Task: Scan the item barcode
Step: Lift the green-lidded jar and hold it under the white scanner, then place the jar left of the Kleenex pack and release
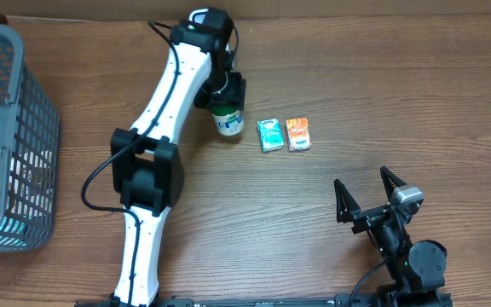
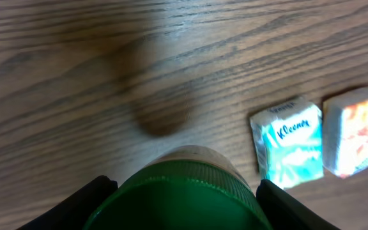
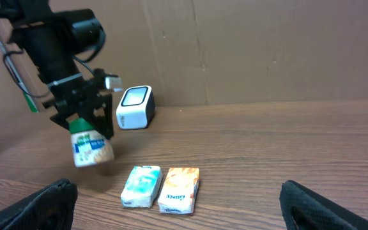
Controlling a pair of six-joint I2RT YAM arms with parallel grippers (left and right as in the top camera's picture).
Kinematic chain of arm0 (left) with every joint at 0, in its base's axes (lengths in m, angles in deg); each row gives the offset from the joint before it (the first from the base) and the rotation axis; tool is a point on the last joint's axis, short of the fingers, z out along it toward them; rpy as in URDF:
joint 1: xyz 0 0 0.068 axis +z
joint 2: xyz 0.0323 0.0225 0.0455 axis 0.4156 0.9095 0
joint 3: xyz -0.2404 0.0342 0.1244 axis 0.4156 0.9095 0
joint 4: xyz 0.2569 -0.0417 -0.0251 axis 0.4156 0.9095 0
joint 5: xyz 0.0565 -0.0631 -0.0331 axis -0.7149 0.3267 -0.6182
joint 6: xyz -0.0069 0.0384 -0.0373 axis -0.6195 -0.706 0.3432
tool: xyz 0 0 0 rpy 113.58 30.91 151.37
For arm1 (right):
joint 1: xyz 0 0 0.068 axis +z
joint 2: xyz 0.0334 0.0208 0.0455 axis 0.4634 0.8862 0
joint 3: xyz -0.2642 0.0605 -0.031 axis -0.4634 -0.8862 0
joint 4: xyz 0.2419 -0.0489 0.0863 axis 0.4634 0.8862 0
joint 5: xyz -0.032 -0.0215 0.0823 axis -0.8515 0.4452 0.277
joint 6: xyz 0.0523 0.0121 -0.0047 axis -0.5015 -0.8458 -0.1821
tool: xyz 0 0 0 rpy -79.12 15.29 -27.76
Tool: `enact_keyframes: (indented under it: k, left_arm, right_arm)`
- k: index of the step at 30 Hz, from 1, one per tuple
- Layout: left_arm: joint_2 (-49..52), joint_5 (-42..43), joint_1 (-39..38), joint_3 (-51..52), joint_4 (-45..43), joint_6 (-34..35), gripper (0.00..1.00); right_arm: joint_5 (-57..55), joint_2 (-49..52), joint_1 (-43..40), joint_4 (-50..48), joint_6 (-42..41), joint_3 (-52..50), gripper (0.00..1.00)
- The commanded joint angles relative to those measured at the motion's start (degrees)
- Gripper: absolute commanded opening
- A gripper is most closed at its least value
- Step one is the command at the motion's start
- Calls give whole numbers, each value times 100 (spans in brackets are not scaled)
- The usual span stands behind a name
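Note:
The left gripper shifts toward the teal Kleenex pack next and lowers the hanging bottle onto the wood beside it, where the table is empty.
A small bottle (image 1: 227,122) with a green cap (image 2: 190,191) and a blue-and-white label (image 3: 91,145) hangs above the table, cap up. My left gripper (image 1: 226,101) is shut on it at the cap, one black finger on each side. Its shadow falls on the wood just beneath. A white barcode scanner (image 3: 135,107) stands at the back of the table, a little right of the bottle in the right wrist view. My right gripper (image 1: 362,179) rests open near the front right with nothing between its fingers.
A teal Kleenex pack (image 1: 269,135) and an orange tissue pack (image 1: 298,134) lie side by side just right of the bottle. A grey mesh basket (image 1: 24,94) with items inside stands at the left edge. A cardboard wall runs behind the table.

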Motion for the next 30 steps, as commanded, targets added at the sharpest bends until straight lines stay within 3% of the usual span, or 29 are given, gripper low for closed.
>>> enact_keyframes:
  k: [1, 8, 30]
  left_arm:
    - [125, -299, -151, -76, -46, 188, 52]
    - [236, -890, -400, -76, -87, 382, 53]
    - [238, -898, -822, 424, -162, 1091, 53]
  right_arm:
    - [-37, -46, 33, -20, -2, -61, 100]
    - [-35, -46, 33, -20, -2, -61, 100]
    - [-35, -46, 33, -17, -2, -61, 100]
